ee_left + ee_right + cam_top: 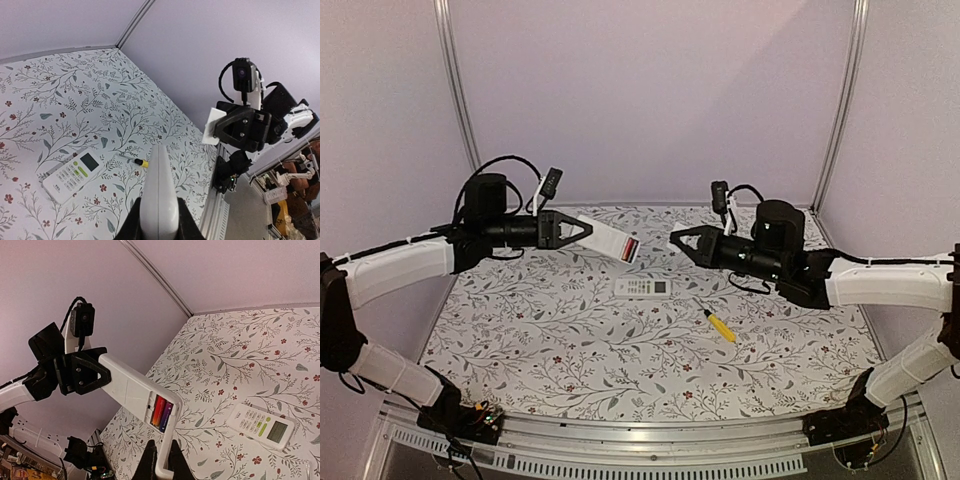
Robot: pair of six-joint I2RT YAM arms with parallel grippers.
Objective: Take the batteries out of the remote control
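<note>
My right gripper moves to the right in the top view and down next, and releases the cover on the tabletop beside the screwdriver, because that spot is clear.
My left gripper is shut on a long white remote and holds it in the air above the table's back. Its battery bay is open. A red-orange battery and a dark battery lie side by side inside, and they show as a small dark patch in the top view. In the left wrist view the remote sits edge-on between my fingers. My right gripper is shut on a thin white battery cover, close to the remote's open end. The cover also shows in the left wrist view.
A second white remote with a small screen lies face up on the floral table. A yellow-handled screwdriver lies to its right. Purple walls close in the back and sides.
</note>
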